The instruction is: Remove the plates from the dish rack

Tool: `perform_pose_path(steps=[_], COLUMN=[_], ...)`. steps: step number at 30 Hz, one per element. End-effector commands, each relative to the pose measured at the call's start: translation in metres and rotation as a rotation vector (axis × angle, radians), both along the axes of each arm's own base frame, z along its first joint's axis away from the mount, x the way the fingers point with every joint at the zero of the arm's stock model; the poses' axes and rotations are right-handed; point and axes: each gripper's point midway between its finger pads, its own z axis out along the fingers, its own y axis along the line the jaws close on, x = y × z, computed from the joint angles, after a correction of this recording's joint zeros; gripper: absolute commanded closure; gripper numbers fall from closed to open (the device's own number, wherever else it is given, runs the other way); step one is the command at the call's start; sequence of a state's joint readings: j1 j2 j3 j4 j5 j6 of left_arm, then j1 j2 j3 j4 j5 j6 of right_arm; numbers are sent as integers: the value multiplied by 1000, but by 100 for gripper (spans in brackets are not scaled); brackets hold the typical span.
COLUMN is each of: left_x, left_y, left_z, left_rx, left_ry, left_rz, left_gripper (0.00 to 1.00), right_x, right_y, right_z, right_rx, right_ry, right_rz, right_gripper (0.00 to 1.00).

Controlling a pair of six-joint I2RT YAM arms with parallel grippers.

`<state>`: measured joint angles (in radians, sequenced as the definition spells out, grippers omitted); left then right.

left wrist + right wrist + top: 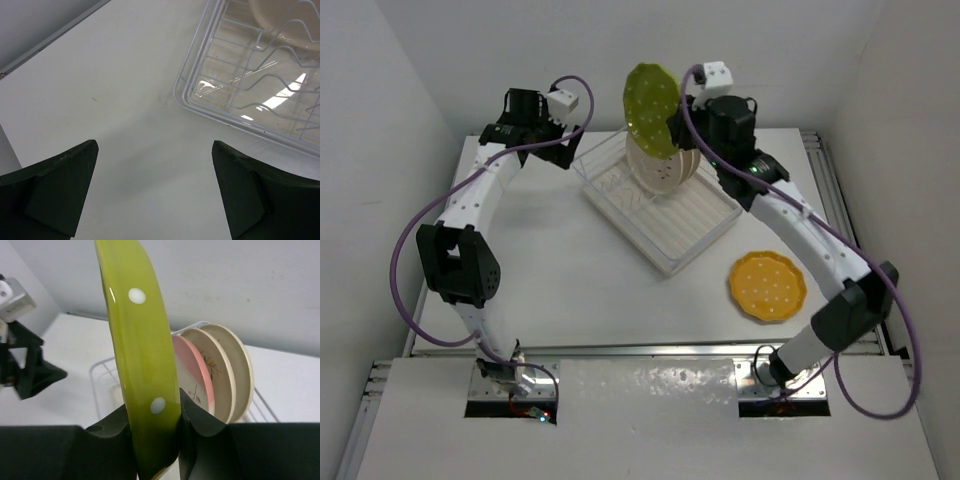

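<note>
The orange-yellow dotted plate (767,286) lies flat on the tabletop, clear of the rack (700,232), so my right gripper should next swing back past the rack and go down onto the plate.
My right gripper (682,108) is shut on the rim of the yellow-green dotted plate (651,97), holding it upright above the dish rack (700,232); the wrist view shows the plate (142,355) edge-on between the jaws (155,422). A pale pink plate (196,371) and two beige plates (226,370) stand in the rack behind it; from above they show as a stack on edge (658,165). The orange-yellow dotted plate (767,286) lies flat on the table to the right. My left gripper (563,150) is open and empty over the table, left of the rack's corner (192,97).
The white table (570,260) is walled in at the back and both sides. The left arm's elbow (455,262) hangs over the table's left part. The metal rail (640,350) runs along the near edge.
</note>
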<state>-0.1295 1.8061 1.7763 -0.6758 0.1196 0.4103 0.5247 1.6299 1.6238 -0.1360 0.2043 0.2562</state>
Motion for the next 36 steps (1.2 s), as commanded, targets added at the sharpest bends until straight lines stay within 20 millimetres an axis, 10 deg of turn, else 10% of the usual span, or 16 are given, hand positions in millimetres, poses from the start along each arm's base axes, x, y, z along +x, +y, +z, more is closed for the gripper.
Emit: perform_pose_path(steps=[1, 4, 5, 7, 12, 22, 36], left_x=[6, 9, 10, 12, 19, 27, 25], left_y=[-2, -6, -8, -13, -21, -29, -35], left_z=[36, 39, 39, 38, 30, 24, 21], left_rx=[-25, -56, -72, -98, -137, -172, -193], left_ry=[-104, -112, -111, -103, -82, -73, -64], left_rz=[-7, -1, 3, -10, -19, -41, -65], left_gripper=[5, 5, 5, 5, 5, 5, 5], right_x=[-24, -52, -62, -99, -163, -225, -233], right_y=[-53, -139, -159, -203, -252, -237, -220], right_z=[67, 45, 2, 3, -64, -172, -229], right_rx=[287, 507, 521, 562, 551, 900, 968], right_ry=[-133, -62, 20, -23, 101, 341, 465], right_rz=[-104, -276, -344, -460, -743, -875, -861], right_gripper=[100, 100, 100, 100, 100, 100, 100])
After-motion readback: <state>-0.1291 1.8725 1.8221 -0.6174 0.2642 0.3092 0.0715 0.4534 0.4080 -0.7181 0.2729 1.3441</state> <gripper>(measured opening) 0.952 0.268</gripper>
